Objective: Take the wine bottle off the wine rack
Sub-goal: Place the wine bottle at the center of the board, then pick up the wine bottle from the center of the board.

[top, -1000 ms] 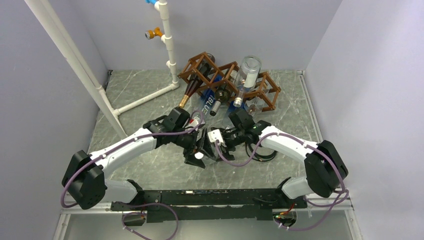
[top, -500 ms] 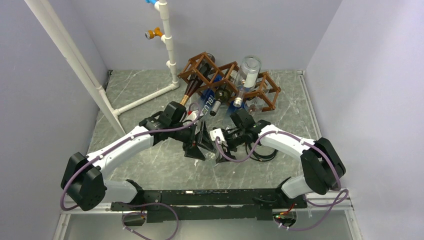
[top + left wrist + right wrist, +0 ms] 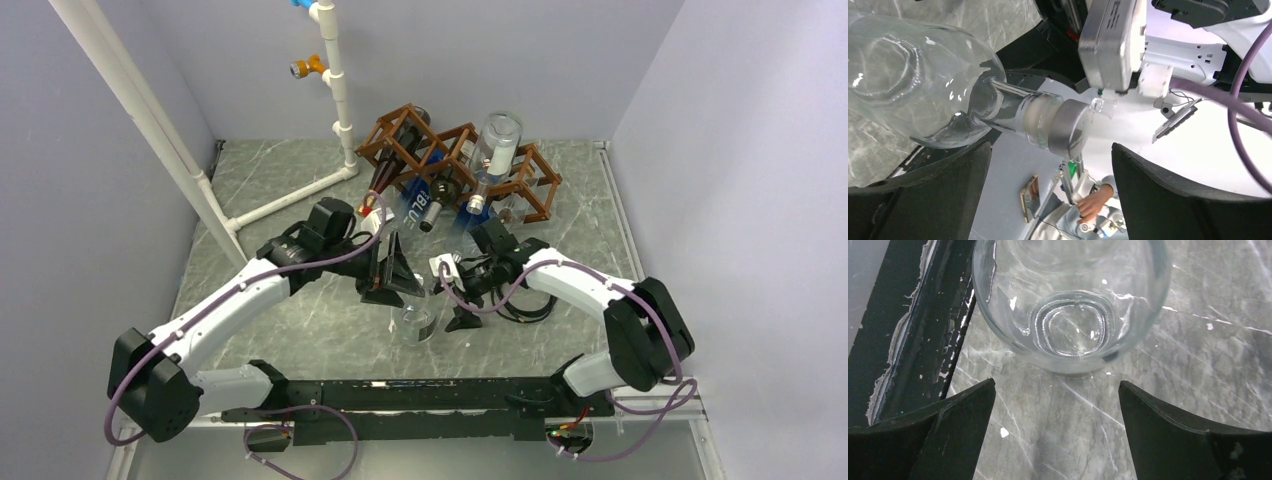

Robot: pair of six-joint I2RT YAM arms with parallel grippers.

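Note:
Next, my right gripper rises and brings its fingers around the bottle's capped neck [image 3: 417, 282], since that lies above them and to their left in the top view.
A clear glass wine bottle [image 3: 413, 322] with a silver cap stands free on the table, between the two grippers and in front of them. The brown wooden wine rack [image 3: 530, 185] stands at the back and holds several other bottles. My left gripper [image 3: 392, 280] is open and empty, just left of the bottle and behind it. In the left wrist view the bottle's capped neck [image 3: 1068, 130] lies beyond my open gripper [image 3: 1048, 200]. My right gripper [image 3: 455, 300] is open and empty to its right. The right wrist view shows the bottle's base [image 3: 1070, 305] ahead of my open gripper [image 3: 1055, 430].
A white PVC pipe frame [image 3: 200, 185] stands at the left and back. The rack holds a dark bottle with a gold cap [image 3: 375, 190], a blue one [image 3: 420, 205] and a clear one [image 3: 495, 150]. The black mounting rail [image 3: 400, 395] runs along the near edge.
Both grippers have drawn away from the clear bottle, the left one back and to the left, the right one slightly to the right. The bottle now stands alone on the table.

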